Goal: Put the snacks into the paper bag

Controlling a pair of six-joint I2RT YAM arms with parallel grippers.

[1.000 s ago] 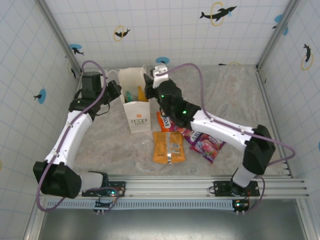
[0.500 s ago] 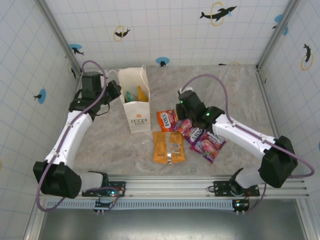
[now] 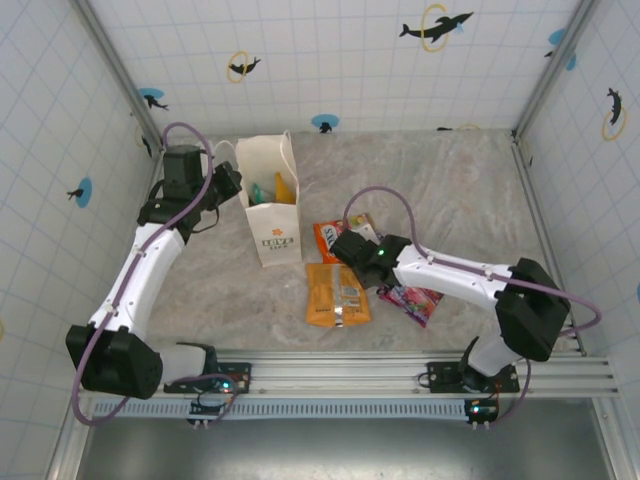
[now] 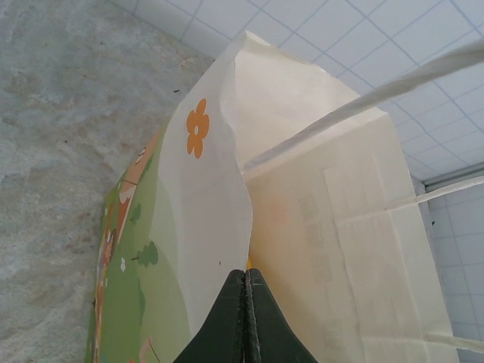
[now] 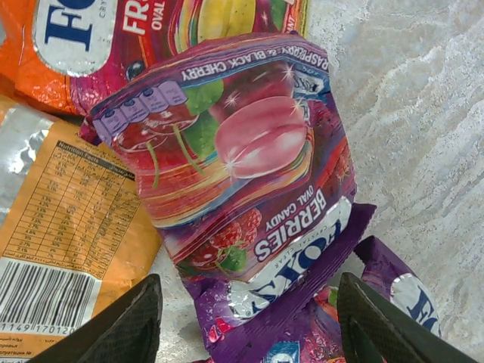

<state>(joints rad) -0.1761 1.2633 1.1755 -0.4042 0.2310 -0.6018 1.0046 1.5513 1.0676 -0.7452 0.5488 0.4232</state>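
I next need to reach outward and down with my right gripper and close on the magenta-purple packet's middle [image 5: 243, 170], since its fingers surround only the packet's near end.
The white paper bag [image 3: 272, 225] stands upright at the left of centre, with a teal packet [image 3: 258, 190] and a yellow one [image 3: 285, 187] showing inside. My left gripper [image 3: 232, 181] is shut on the bag's rim [image 4: 227, 189], jaws pinched flat on the paper. On the table lie an orange packet [image 3: 337, 293], a red-orange one [image 3: 329, 238] and magenta packets [image 3: 410, 298]. My right gripper [image 5: 253, 333] hangs open just above a magenta-purple berry packet [image 5: 242, 174], one finger on each side. A second magenta packet [image 5: 397, 291] lies under it.
The orange packet [image 5: 68, 227] lies close to my right gripper's left finger [image 5: 132, 329]. Tiled walls enclose the marble table [image 3: 450, 190], with bare room at the right and back. The bag's loop handles [image 4: 363, 98] stretch across the left wrist view.
My right arm has swung away from the bag's mouth, forward and down to the packets on the table, and now hovers open over them. The left arm and bag have not moved.
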